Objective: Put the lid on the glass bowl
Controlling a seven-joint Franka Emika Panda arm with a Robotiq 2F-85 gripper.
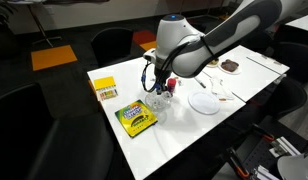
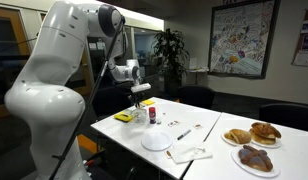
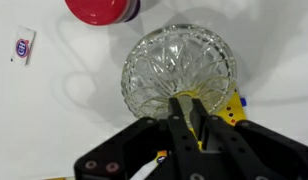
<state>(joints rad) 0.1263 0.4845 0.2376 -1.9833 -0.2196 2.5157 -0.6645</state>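
The gripper lowers the lid toward the yellow crayon box (image 1: 135,118) next and releases the lid's knob once the lid is on top of the glass bowl (image 1: 160,106), which stands beside the box.
My gripper (image 3: 184,102) is shut on the knob of the lid (image 3: 179,62), a round cut-glass piece that fills the middle of the wrist view. In an exterior view the gripper (image 1: 158,84) hangs just above the glass bowl (image 1: 160,106), which stands right next to the yellow crayon box (image 1: 135,118). In the wrist view the lid and the bowl below it overlap and I cannot tell them apart. The crayon box (image 3: 230,104) shows under the glass edge.
A red-capped container (image 3: 100,10) stands close beside the bowl. A flat white plate (image 1: 205,102) and a napkin lie further along the table. A small yellow box (image 1: 105,89) sits near one corner. Plates of pastries (image 2: 251,145) are at the far end.
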